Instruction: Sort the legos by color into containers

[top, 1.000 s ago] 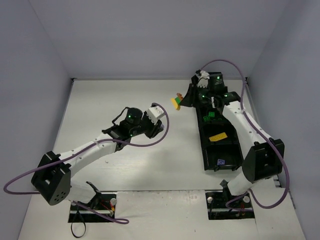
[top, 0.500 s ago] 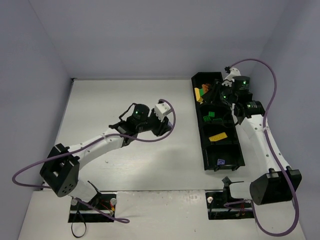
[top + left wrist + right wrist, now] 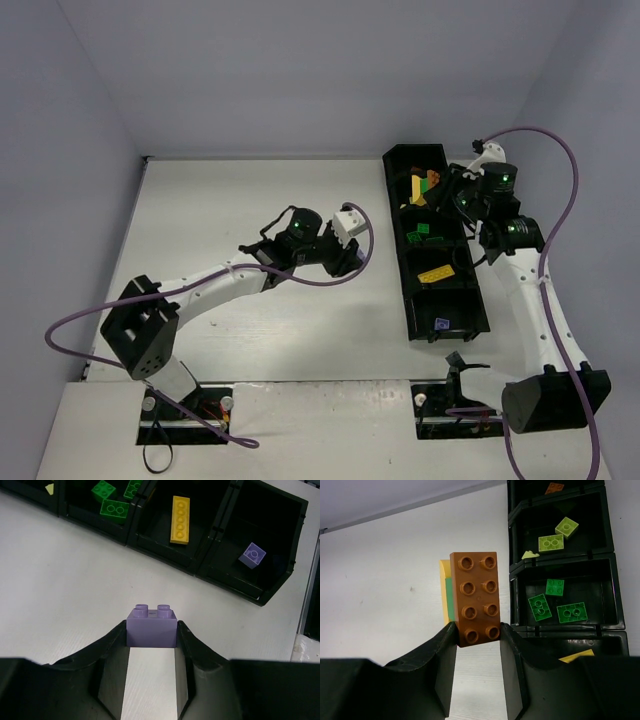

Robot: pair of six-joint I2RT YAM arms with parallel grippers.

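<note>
The other lilac brick's compartment (image 3: pixel 428 317) (image 3: pixel 236 567) is below on the right in the top view, so the left gripper will move to that side and go down to release.
My left gripper (image 3: pixel 347 262) (image 3: pixel 151 632) is shut on a lilac two-stud brick (image 3: pixel 151 626), held over the white table left of the black tray (image 3: pixel 404 262). My right gripper (image 3: pixel 425 190) (image 3: pixel 477 630) is shut on an orange-brown eight-stud brick (image 3: pixel 476 597) with a green and a yellow layer stuck behind it, over the tray's far end. In the tray lie lime bricks (image 3: pixel 551 543), green bricks (image 3: pixel 540 606) (image 3: pixel 115 508), a long yellow brick (image 3: pixel 180 513) and a lilac brick (image 3: pixel 252 555).
A small orange piece (image 3: pixel 553 488) lies in the tray's farthest compartment. A pale yellow chip (image 3: pixel 530 555) sits on the wall between the lime and green compartments. Grey walls close in the table on three sides.
The right arm has swung right, carrying the brick stack from left of the tray to over its far end. The left arm has moved right toward the tray with the lilac brick.
</note>
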